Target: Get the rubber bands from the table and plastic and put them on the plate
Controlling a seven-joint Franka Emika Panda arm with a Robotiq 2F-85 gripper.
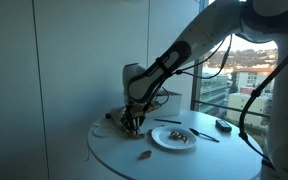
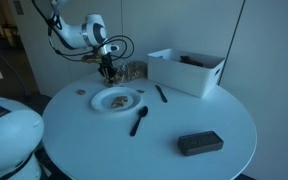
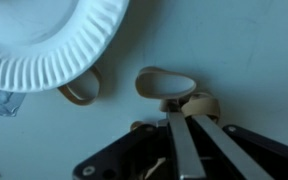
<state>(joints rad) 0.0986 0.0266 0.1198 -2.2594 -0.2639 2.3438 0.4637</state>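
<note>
My gripper is about to lift the tan clump over the white plate's rim, then lower it inside the plate [image 1: 174, 137] [image 3: 28, 19].
In the wrist view my gripper [image 3: 184, 114] comes in from the bottom, its two fingers shut together on a tan clump of rubber bands [image 3: 198, 103] lying on the table [image 3: 254, 50]. One loose band [image 3: 164, 82] lies just beyond the fingertips and another [image 3: 82, 93] sits by the rim of the white plate [image 3: 44, 50]. In both exterior views the gripper [image 1: 132, 122] [image 2: 108, 72] is down at the table next to the plate [image 1: 174, 137] [image 2: 116, 100], which holds a few brownish bits. The clear plastic [image 2: 134, 70] lies beside the gripper. A small brown clump [image 1: 144, 154] [image 2: 81, 92] rests apart on the table.
A white rectangular box [image 2: 187, 70] stands behind the plate. A black knife and a black spoon lie near the plate. A small dark oblong object [image 2: 200, 143] sits toward the table's edge. A window and wall are close behind the table [image 1: 114, 150].
</note>
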